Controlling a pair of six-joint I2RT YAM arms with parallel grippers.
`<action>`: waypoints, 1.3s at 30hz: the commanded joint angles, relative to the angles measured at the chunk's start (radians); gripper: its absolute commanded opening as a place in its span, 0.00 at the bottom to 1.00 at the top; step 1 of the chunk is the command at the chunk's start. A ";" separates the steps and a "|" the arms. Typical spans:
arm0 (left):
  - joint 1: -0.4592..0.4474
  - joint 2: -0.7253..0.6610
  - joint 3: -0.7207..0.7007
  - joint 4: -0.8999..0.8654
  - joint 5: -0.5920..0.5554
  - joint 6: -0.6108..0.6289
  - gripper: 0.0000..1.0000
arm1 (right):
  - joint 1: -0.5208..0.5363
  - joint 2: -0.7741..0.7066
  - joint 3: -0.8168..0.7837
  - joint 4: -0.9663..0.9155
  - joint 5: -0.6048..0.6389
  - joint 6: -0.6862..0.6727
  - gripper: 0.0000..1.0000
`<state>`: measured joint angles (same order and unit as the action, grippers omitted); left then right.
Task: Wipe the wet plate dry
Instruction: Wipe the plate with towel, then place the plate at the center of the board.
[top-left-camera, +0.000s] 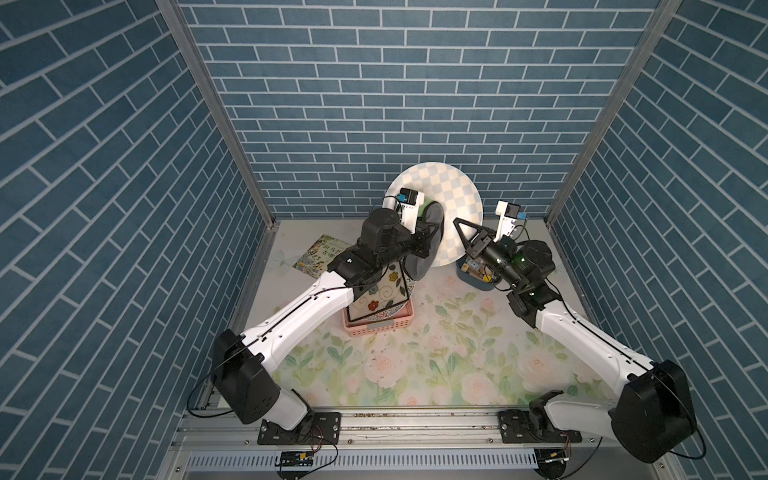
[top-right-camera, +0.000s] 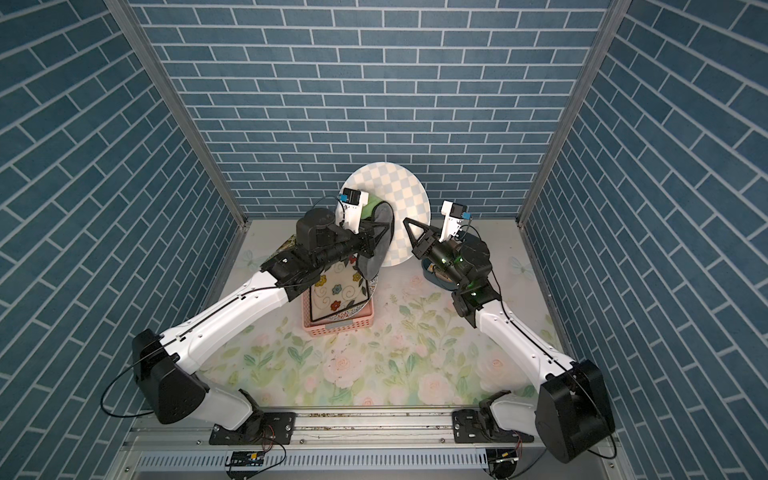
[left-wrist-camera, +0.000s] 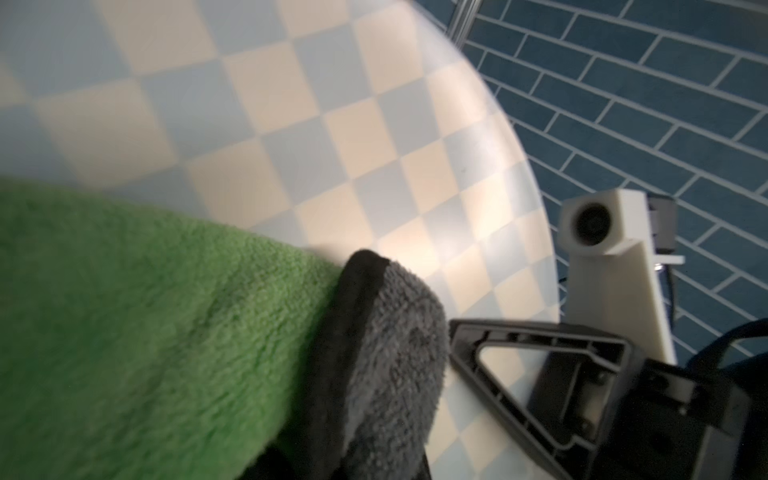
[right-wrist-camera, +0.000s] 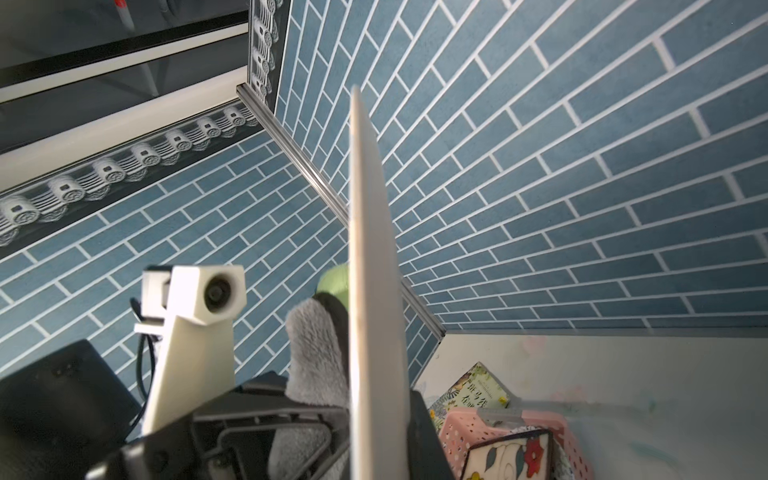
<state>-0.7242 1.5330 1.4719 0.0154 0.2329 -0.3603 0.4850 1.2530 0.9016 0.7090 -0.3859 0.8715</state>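
Observation:
I should next move my right gripper back and down to the open tabletop (top-left-camera: 453, 325) beside the pink basket, tilt the plate flat and release it.
A round plate (top-left-camera: 451, 193) with a pale blue and cream check stands on edge above the back of the table, seen in both top views (top-right-camera: 390, 189). My right gripper (top-left-camera: 457, 226) is shut on its lower rim; the right wrist view shows the plate edge-on (right-wrist-camera: 370, 270) between the jaws. My left gripper (top-left-camera: 432, 232) is shut on a cloth (top-left-camera: 424, 253), grey on one side and green on the other. The cloth (left-wrist-camera: 166, 332) lies against the plate's checked face (left-wrist-camera: 291, 124).
A pink basket (top-left-camera: 376, 326) below the left arm holds a square floral plate (top-left-camera: 380, 295). A picture book (top-left-camera: 313, 253) lies at the back left. A blue bin (top-left-camera: 478, 278) of small items sits under the right wrist. The back wall is close behind the plate.

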 joint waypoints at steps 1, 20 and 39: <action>0.007 0.006 -0.041 -0.003 0.042 -0.062 0.00 | -0.044 -0.108 -0.007 0.200 -0.125 0.171 0.00; 0.258 -0.413 -0.315 -0.034 -0.219 -0.102 0.00 | -0.201 -0.597 -0.585 -0.300 -0.009 0.124 0.00; 0.258 -0.410 -0.308 -0.040 -0.222 -0.107 0.00 | -0.102 -0.331 -0.801 -0.398 0.081 0.174 0.04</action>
<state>-0.4679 1.1271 1.1400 -0.0334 0.0208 -0.4805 0.3672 0.8902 0.1158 0.3855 -0.3740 1.0782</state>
